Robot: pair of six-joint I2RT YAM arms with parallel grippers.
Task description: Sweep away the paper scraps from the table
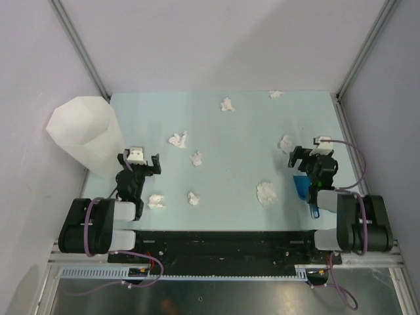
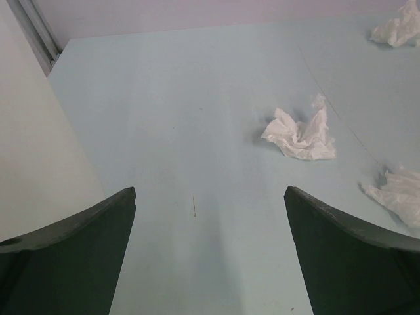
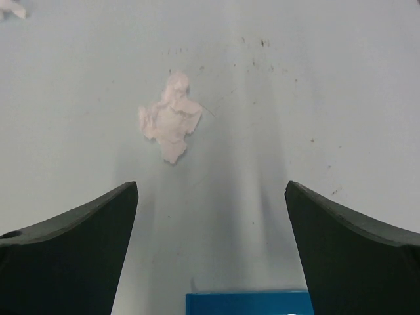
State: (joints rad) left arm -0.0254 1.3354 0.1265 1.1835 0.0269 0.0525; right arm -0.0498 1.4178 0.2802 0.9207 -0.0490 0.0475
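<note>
The blue dustpan's side nearer the large scrap is below and back. My right gripper needs to move its fingers back and down next, so that they are on both sides of that side.
Several crumpled white paper scraps lie scattered over the pale green table [image 1: 236, 134], such as one [image 1: 178, 139] mid-left, one [image 1: 266, 193] near the front and one [image 1: 227, 104] at the back. My left gripper [image 1: 139, 159] is open and empty above the table's left side; two scraps [image 1: 156, 201] [image 1: 193, 198] lie just right of its arm. In the left wrist view the gripper [image 2: 210, 191] frames bare table, with a scrap [image 2: 300, 134] ahead right. My right gripper [image 1: 311, 155] is open and empty; a scrap [image 3: 169, 118] lies ahead of it [image 3: 211, 187].
A tall white faceted bin [image 1: 85, 134] stands at the table's left edge, close to the left gripper; its wall fills the left of the left wrist view [image 2: 33, 151]. A blue tool [image 1: 302, 188] lies under the right wrist and shows in its view [image 3: 249, 303]. Grey walls border the table.
</note>
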